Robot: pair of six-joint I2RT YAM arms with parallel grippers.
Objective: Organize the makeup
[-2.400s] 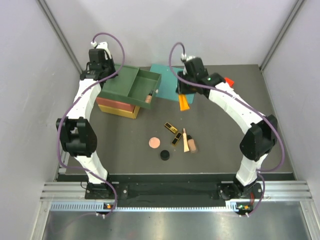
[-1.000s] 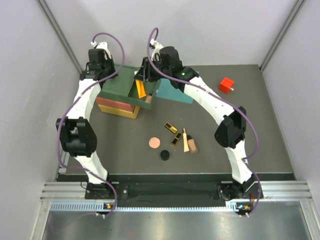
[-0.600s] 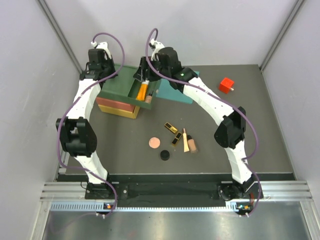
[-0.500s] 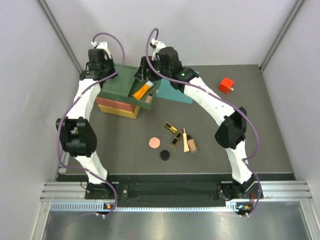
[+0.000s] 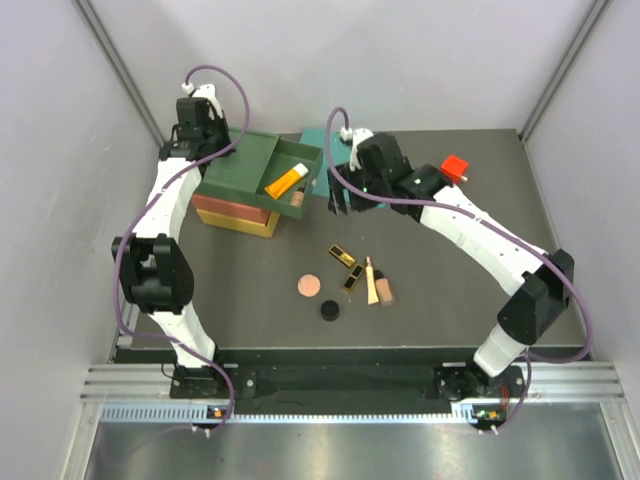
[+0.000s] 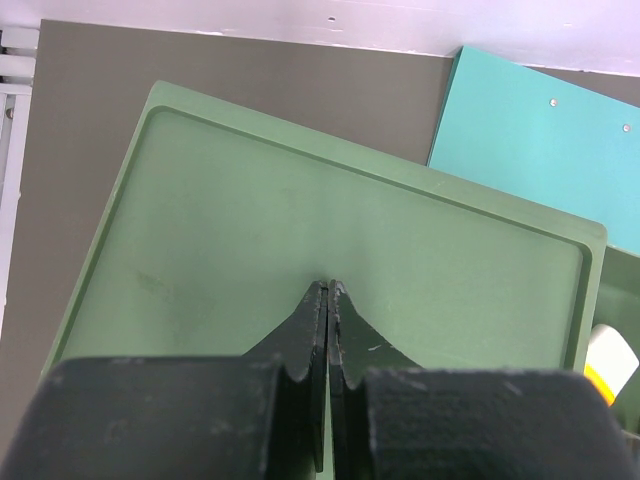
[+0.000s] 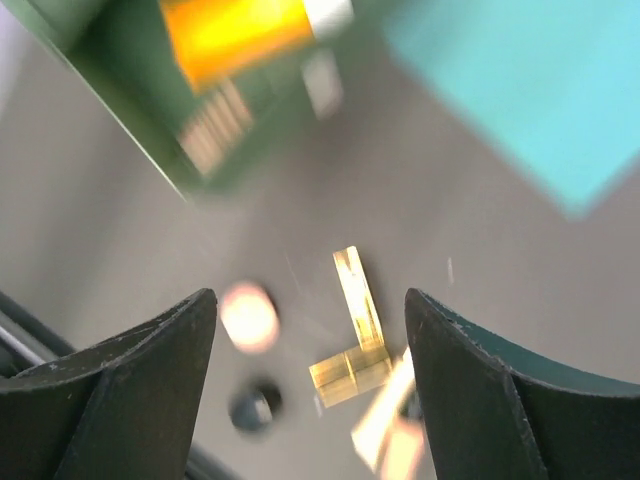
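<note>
The beige tube lies alongside the black-capped peach bottle, so I should next move my right gripper down and back, with my fingers around only the bottle's body [image 5: 385, 291] [image 7: 402, 452].
An orange tube [image 5: 285, 181] lies in the open green drawer [image 5: 312, 168], with a brownish tube [image 5: 297, 198] at the drawer's front. On the table lie two black-and-gold cases [image 5: 343, 256] [image 5: 352, 278], a pink disc [image 5: 308, 286], a black jar [image 5: 329, 311], a beige tube [image 5: 371, 283] and a peach bottle with a black cap [image 5: 385, 291]. My right gripper [image 5: 338, 203] is open and empty, in the air right of the drawer. Its blurred wrist view [image 7: 310, 300] shows the cases [image 7: 358, 300], the disc [image 7: 248, 315] and the orange tube [image 7: 235, 35]. My left gripper [image 5: 197, 148] [image 6: 330, 283] is shut above the green box top [image 6: 300, 220].
The green box sits on an orange-and-yellow box [image 5: 235, 215] at the back left. A teal mat [image 5: 322, 138] [image 6: 540, 140] lies to the right of the drawer. A red cube [image 5: 455, 167] stands at the back right. Grey walls close in the sides and back.
My right gripper brought the orange tube over the drawer and let it go. The tube now lies in the drawer. The gripper has drawn back to the right, open. The left arm has not moved.
</note>
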